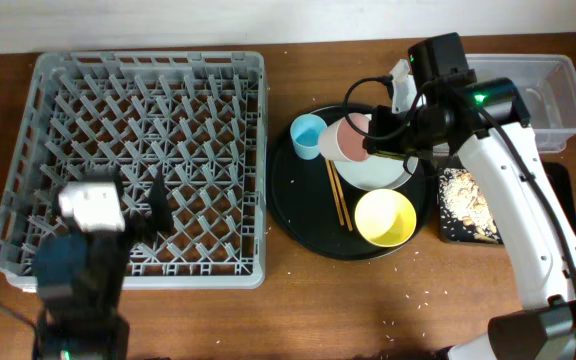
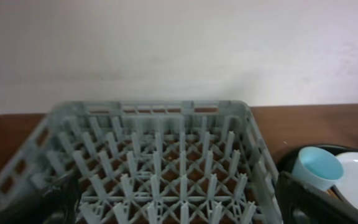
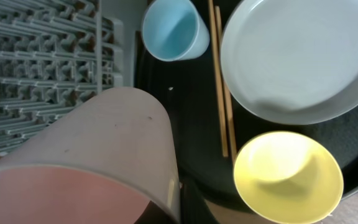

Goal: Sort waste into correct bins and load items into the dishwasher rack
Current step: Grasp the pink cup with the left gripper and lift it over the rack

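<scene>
Next, my left gripper moves outward and turns onto the small pink cup's rack-facing end, since that end is outward and to its right in the overhead view.
My right gripper is shut on the small pink cup and holds it lifted over the round black tray; the cup fills the lower left of the right wrist view. On the tray stand the light blue cup, the pale plate, the yellow bowl and the wooden chopsticks. The grey dishwasher rack lies at the left. My left gripper is open and empty above the rack's near part. Food scraps lie in the shallow black tray. The clear tub stands at the back right.
The round black tray sits between the rack and the two bins. Crumbs are scattered on the brown table near the front edge. A pale wall runs along the back of the table.
</scene>
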Tool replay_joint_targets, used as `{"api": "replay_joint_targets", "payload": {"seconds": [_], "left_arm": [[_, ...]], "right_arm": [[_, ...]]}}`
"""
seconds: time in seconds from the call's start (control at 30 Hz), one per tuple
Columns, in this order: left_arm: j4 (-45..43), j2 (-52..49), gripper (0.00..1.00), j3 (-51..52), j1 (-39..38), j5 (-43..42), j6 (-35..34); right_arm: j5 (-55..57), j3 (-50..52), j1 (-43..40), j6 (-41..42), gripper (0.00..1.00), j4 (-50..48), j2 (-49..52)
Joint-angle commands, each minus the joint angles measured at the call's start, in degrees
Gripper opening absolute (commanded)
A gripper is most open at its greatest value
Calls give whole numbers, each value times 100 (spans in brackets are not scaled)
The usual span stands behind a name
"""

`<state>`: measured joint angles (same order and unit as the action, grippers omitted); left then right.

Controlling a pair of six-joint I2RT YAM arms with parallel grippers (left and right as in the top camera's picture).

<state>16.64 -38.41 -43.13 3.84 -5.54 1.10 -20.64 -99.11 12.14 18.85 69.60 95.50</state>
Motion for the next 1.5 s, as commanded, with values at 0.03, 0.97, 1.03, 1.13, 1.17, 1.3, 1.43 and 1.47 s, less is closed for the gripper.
{"api": "replay_joint_targets", "payload": {"seconds": [0.03,0.97,1.03,1.13,1.17,1.3,1.43,1.47], "left_arm": [[1250,-2328,100,-1932,31,-1832,-48],[-2074,-5265,89,-2072,-4,-8026,-6081],[-2072,-5265,89,-2072,-2,-8026,-6083],[-2072,-5265,89,-2072,-2,-8024,-6083],[-2072,-5265,84,-2072,-2,-8021,-6083],[-2072,-5265,45,-2072,-4,-7952,-6081],[-2072,-5265,45,-2072,-4,-7777,-6081],[-2072,-5265,45,-2072,-4,-7761,-6081]], "right_arm": [[-321,-33,-22,-59,4,-146,-96],[-3781,529,1364,693,4,-4352,1001],[-3788,645,1453,688,4,-4352,1003],[-3814,645,1460,680,4,-4343,1003],[-3832,645,1491,649,4,-4321,1003],[-3587,761,1519,522,6,-4194,1005],[-3495,761,1517,520,40,-4197,1005],[-3401,761,1513,520,48,-4197,1005]]}}
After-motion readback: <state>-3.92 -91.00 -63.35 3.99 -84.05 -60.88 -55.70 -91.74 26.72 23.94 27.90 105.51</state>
